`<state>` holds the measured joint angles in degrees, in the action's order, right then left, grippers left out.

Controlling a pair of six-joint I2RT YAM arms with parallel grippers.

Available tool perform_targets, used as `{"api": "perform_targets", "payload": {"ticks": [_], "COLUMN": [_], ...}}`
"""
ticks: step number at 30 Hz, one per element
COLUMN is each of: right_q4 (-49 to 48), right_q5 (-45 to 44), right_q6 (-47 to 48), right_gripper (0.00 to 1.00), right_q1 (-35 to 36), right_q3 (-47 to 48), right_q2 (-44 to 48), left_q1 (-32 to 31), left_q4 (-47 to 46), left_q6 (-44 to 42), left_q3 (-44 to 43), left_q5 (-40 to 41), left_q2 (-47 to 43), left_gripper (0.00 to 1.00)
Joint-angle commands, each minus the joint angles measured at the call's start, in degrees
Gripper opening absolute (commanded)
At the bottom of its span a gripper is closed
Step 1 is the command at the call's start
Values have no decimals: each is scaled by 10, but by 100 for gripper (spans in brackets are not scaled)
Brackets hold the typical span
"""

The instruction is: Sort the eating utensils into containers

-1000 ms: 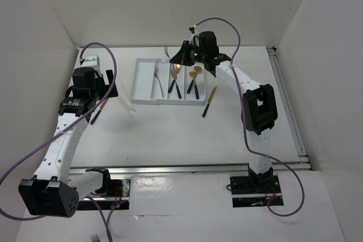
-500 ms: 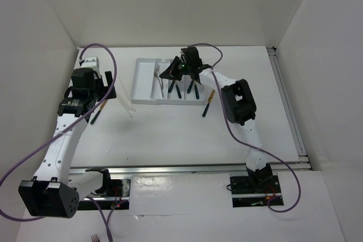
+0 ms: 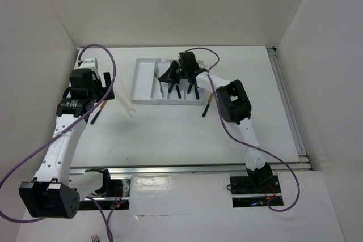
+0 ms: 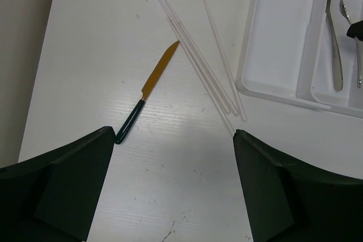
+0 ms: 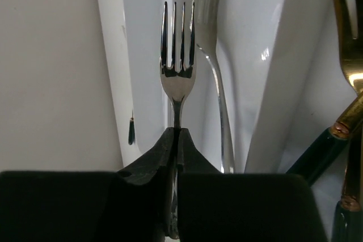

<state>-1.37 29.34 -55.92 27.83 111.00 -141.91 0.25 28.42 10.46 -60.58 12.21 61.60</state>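
The gold knife's dark handle [image 3: 97, 115] [image 4: 133, 117] slants below my left gripper, on the left in the wrist view. My left gripper needs to go down and to that side next, and turn along the knife's handle.
My right gripper [image 5: 177, 134] is shut on the handle of a plain silver fork [image 5: 177, 60], tines pointing away, held over a left compartment of the white tray [image 5: 142, 38]. In the top view the right gripper [image 3: 166, 76] is low over the tray [image 3: 143, 77]. A second silver fork [image 5: 218, 94] lies in the compartment beside it. Gold utensils with teal handles [image 5: 346, 100] lie in compartments further right. My left gripper [image 4: 170, 185] is open and empty above the table. A gold knife with a dark handle [image 4: 148, 92] lies ahead of it to the left.
Several thin white sticks [image 4: 204, 60] lie on the table between the knife and the tray's left edge [image 4: 278, 32]. Another gold knife [image 3: 208, 104] lies just right of the tray. White walls enclose the table on the left, back and right.
My right gripper has moved left and down with the silver fork, from behind the tray to low over its left compartments. The left arm has barely moved.
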Motion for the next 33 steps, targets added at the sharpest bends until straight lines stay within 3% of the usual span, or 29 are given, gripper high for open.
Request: {"api": "perform_targets", "payload": {"ticks": [1,3,9,14,16,21,27,33], "right_q4": [-33,-38,-50,-50,-42,-10,78,89], "right_q5": [-16,-16,-5,21,42,88,88,106], "right_q6": [23,28,82,146,181,368,500,544], "right_gripper": [13,28,56,56,56,56,55,55], "right_q1": [4,9,9,-8,-15,-47,-113,-196], "right_q3": [13,13,-6,-20,-32,-96,-169,-275], "right_q2": [-3,-3,21,76,101,229,346,434], "left_q1": [4,4,24,44,59,92,126,145], "left_q4": [-2,4,26,70,89,103,110,69], "left_q6": [-12,-18,-29,-81,-132,-210,-250,-304], "left_q3": [-13,-13,-8,-13,-8,41,49,27], "left_q5": [8,8,-6,-88,-140,-212,-244,-220], "left_q2": [-18,-18,-18,-1,-1,25,116,199], "left_gripper": [100,100,100,100,95,86,76,69]}}
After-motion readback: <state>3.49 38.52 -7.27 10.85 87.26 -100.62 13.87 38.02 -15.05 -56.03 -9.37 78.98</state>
